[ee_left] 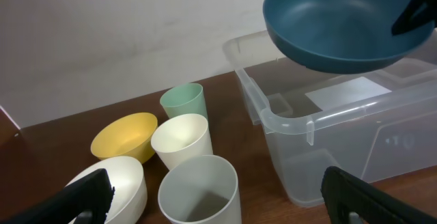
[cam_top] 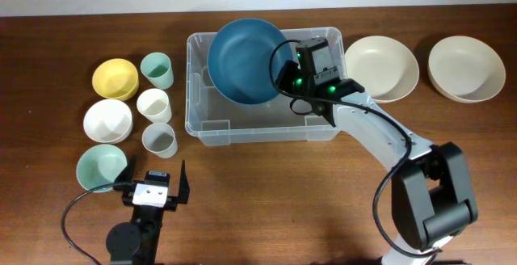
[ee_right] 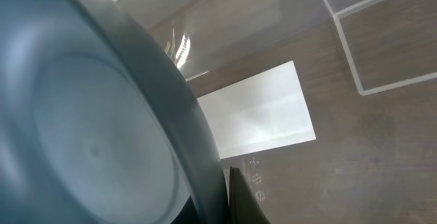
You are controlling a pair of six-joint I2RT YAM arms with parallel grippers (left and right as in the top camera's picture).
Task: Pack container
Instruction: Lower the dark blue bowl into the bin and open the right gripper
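Note:
Next I should lower my right gripper into the container, toward the base on the cups' side [cam_top: 228,111], to release the dark blue bowl [cam_top: 246,59], because it still hangs above that base.
The clear plastic container [cam_top: 202,128] stands at mid-table; it also shows in the left wrist view [ee_left: 287,125] and its white base label shows in the right wrist view [ee_right: 256,111]. My right gripper [cam_top: 292,77] is shut on the rim of a dark blue bowl [cam_top: 246,59] and holds it tilted above the container's left half. The blue bowl also shows in the left wrist view [ee_left: 334,22] and fills the left of the right wrist view [ee_right: 89,128]. My left gripper [cam_top: 155,186] is open and empty near the front edge, facing the cups.
Left of the container stand a yellow bowl [cam_top: 115,77], a white bowl [cam_top: 107,120], a pale green bowl [cam_top: 100,168], a green cup [cam_top: 157,69], a white cup [cam_top: 153,104] and a grey cup [cam_top: 159,140]. Two cream bowls [cam_top: 384,67] [cam_top: 466,67] sit at right.

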